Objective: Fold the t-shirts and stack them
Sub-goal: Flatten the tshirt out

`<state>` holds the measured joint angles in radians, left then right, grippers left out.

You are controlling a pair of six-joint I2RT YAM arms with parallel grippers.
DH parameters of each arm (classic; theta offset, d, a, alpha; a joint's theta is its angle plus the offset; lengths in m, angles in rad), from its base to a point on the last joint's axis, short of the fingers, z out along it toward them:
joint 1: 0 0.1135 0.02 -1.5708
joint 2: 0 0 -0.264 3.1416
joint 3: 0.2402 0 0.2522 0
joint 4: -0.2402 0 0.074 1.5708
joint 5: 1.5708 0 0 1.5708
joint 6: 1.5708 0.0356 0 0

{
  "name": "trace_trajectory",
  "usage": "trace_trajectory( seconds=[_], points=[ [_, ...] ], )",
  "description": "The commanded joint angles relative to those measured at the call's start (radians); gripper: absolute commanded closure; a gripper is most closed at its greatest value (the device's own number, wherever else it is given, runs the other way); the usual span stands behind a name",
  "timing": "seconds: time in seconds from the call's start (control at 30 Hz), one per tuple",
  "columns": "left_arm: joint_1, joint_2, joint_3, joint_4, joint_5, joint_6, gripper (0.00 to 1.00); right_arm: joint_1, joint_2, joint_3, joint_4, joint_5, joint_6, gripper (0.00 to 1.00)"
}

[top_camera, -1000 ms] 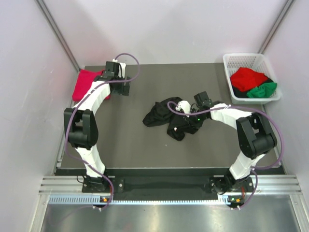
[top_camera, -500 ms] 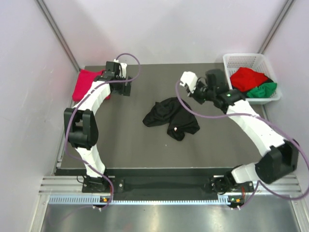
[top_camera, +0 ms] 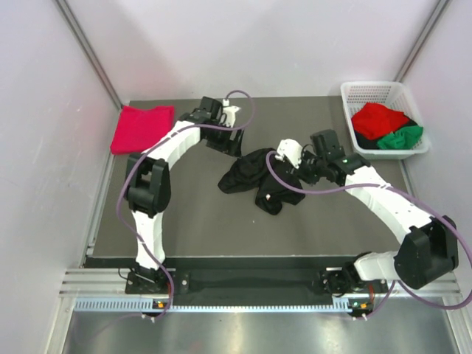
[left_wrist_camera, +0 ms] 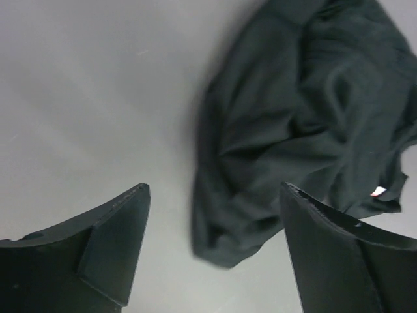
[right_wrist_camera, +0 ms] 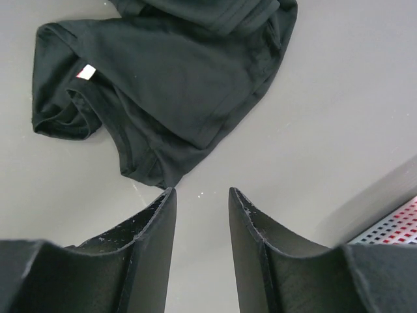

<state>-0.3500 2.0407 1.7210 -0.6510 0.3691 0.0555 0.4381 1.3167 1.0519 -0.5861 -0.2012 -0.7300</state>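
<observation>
My right gripper lowers down and to the left in the top view onto the pointed corner of the black t-shirt next, since that corner juts toward its fingers.
A black t-shirt (top_camera: 259, 177) lies crumpled in the middle of the table, its small white tag (right_wrist_camera: 86, 72) showing near one edge. My left gripper (top_camera: 236, 145) hovers over the shirt's far left side, its jaws wide open (left_wrist_camera: 215, 187), with black cloth (left_wrist_camera: 293, 124) below and ahead of them. Just off the shirt's right edge is my right gripper (top_camera: 295, 169), open (right_wrist_camera: 202, 190) over bare table, with the black t-shirt (right_wrist_camera: 169, 72) just ahead. A folded crimson-pink t-shirt (top_camera: 141, 127) rests at the far left. Bright red (top_camera: 377, 118) and green (top_camera: 402, 137) t-shirts lie in the basket.
The white mesh basket (top_camera: 352, 96) stands at the table's far right corner; its corner (right_wrist_camera: 399, 228) shows at the lower right of the right wrist view. Pale walls close in the table on the left, back and right.
My left arm has swung right, from the crimson-pink t-shirt to the black one. My right arm has risen straight up from the black t-shirt, and its jaws have opened.
</observation>
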Motion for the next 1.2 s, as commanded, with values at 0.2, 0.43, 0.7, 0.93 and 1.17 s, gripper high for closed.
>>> trace_trajectory(
  seconds=[0.2,0.43,0.7,0.93,1.17],
  points=[
    [-0.055,0.113,0.106,-0.041,0.111,0.014,0.44,-0.006,-0.045,-0.067,0.061,-0.004,-0.026,0.61],
    [-0.034,0.073,0.095,-0.035,0.094,0.026,1.00,0.013,0.056,-0.086,0.088,-0.041,-0.094,0.60],
    [0.035,-0.105,0.003,-0.032,-0.021,0.086,1.00,0.063,0.203,-0.015,0.132,-0.066,-0.121,0.57],
    [0.052,-0.132,-0.038,-0.035,-0.047,0.104,1.00,0.116,0.347,0.034,0.176,-0.046,-0.143,0.57],
    [0.055,-0.117,-0.025,-0.033,-0.036,0.098,1.00,0.116,0.386,0.048,0.218,0.017,-0.143,0.58]
  ],
)
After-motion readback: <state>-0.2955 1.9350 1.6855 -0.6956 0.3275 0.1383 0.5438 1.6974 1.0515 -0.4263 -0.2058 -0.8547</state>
